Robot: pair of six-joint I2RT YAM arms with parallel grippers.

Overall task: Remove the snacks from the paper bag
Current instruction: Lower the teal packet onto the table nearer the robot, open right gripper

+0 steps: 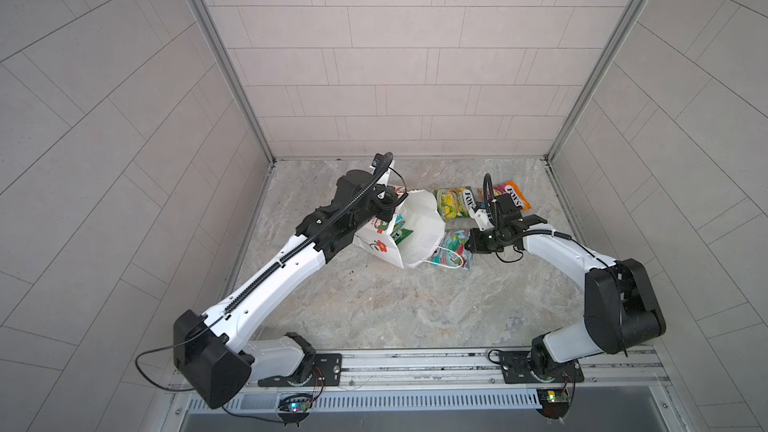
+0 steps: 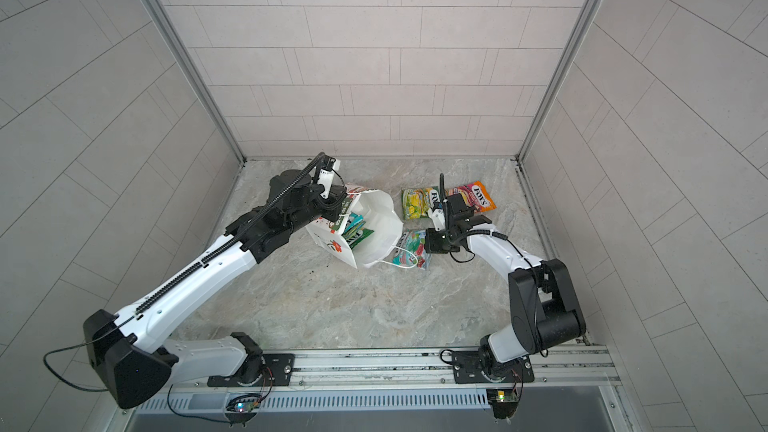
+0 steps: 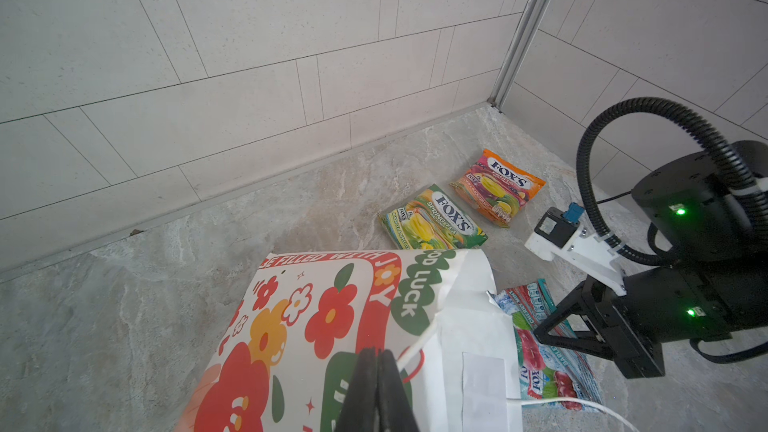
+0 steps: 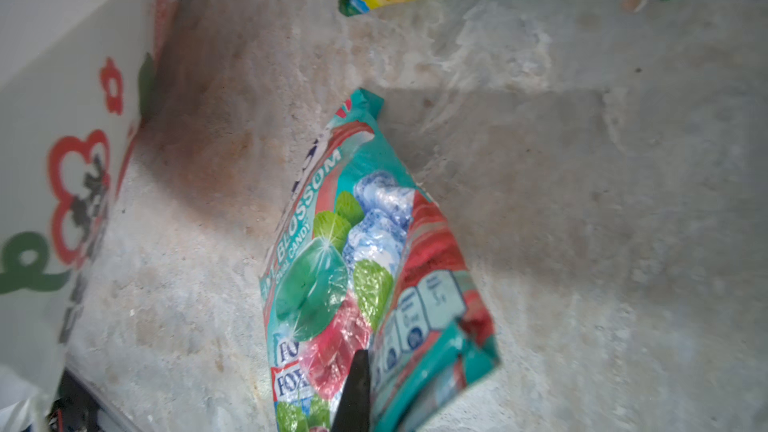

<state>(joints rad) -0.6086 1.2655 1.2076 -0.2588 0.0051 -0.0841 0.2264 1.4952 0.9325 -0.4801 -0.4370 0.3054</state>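
The clear floor [image 4: 472, 112] beside the green-yellow packet is below and outward of my right gripper, so next the gripper needs to go down and outward and let go of the packet it holds.
The white paper bag [image 1: 417, 226] with red flowers leans open-mouthed in the middle of the floor in both top views [image 2: 380, 228]. My left gripper [image 3: 377, 353] is shut on its rim beside a white cord handle [image 3: 417, 347]. Green snacks [image 1: 401, 231] show inside the bag. A green-yellow packet [image 1: 455, 201] and an orange-pink packet [image 1: 510, 197] lie flat behind the bag's right side. My right gripper [image 4: 365, 357] is shut on the edge of a teal and red packet [image 4: 353, 251], just right of the bag [image 4: 62, 118].
The bag's other cord handle [image 1: 449, 265] trails over the teal packet. Tiled walls close in the back and both sides. A metal rail [image 1: 415, 363] carrying both arm bases runs along the front edge. Marbled floor [image 1: 395, 309] lies in front of the bag.
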